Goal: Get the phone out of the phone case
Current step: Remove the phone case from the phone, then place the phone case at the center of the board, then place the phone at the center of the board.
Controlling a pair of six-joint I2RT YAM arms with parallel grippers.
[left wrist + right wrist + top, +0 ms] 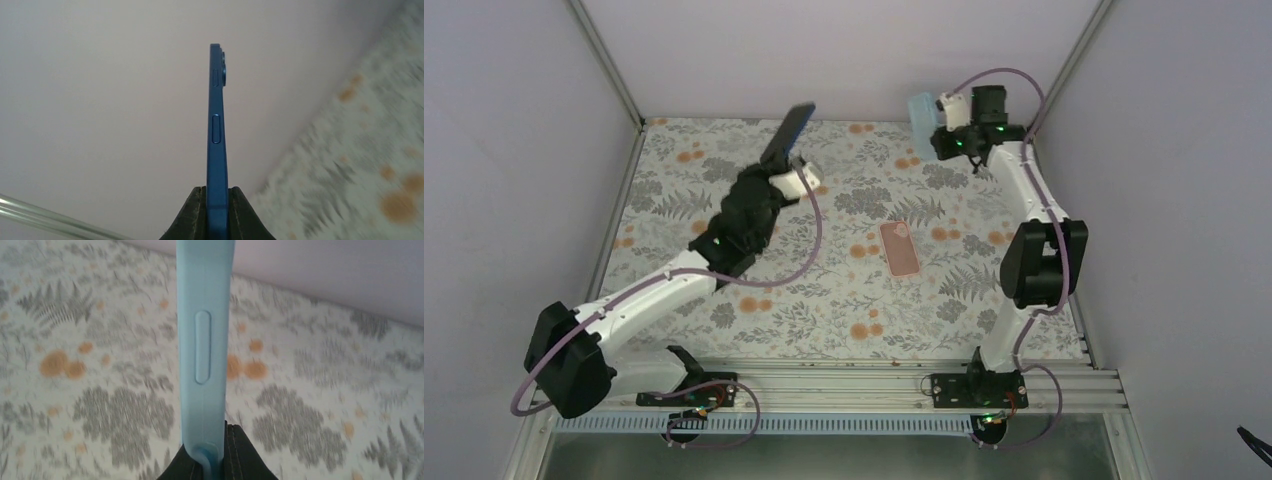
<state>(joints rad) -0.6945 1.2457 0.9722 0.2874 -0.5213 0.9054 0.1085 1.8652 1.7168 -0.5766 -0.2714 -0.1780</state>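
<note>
The right gripper lowers next, to get back onto the open tablecloth beside the pink phone case.
My left gripper (776,163) is shut on a dark blue phone (790,131) and holds it raised above the back left of the table. In the left wrist view the phone (216,130) stands edge-on between my fingers. My right gripper (940,125) is shut on a light blue phone case (921,112) and holds it in the air at the back right. In the right wrist view the case (204,340) stands edge-on, clamped at its lower end. Phone and case are well apart.
A pink phone case (900,248) lies flat on the floral tablecloth (824,300) near the middle. Grey walls close in the left, back and right sides. A metal rail (874,385) runs along the near edge.
</note>
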